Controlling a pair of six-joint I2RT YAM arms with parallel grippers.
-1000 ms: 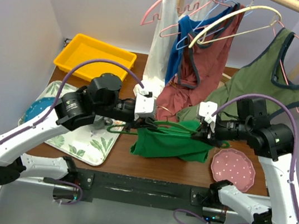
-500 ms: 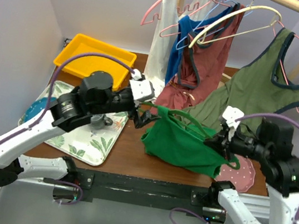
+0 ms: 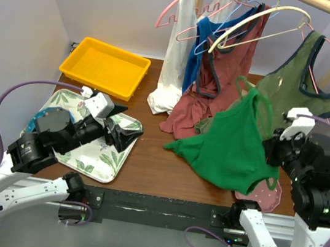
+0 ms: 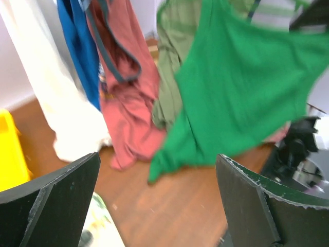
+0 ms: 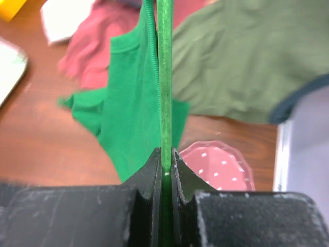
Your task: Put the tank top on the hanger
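Next, the right gripper raises the green hanger (image 5: 164, 77) outward onto the rack's bar between cream hanger and olive top, as the other tops hang there.
The bright green tank top (image 3: 230, 145) hangs in the air over the table's right half, draped from the thin green hanger (image 5: 164, 77). My right gripper (image 5: 164, 157) is shut on the tank top's green hanger, and the fabric (image 5: 128, 103) falls left of it. In the top view the right gripper (image 3: 274, 153) sits at the top's right edge, and a thin green loop (image 3: 247, 86) shows above the fabric. My left gripper (image 3: 124, 128) hovers over the floral tray, open and empty. Its wrist view shows the wide gap of the left gripper (image 4: 159, 206), with the tank top (image 4: 241, 87) far ahead.
A yellow bin (image 3: 105, 65) stands at the back left, a floral tray (image 3: 94, 162) with a blue dish (image 3: 40, 123) at front left. A pink dotted plate (image 5: 218, 164) lies under the tank top. The rack behind holds white (image 3: 176, 57), rust-red (image 3: 215, 75) and olive (image 3: 294, 87) tops.
The left gripper opened, let go of the tank top and drew back left over the tray. The right arm lifted the tank top up and to the right.
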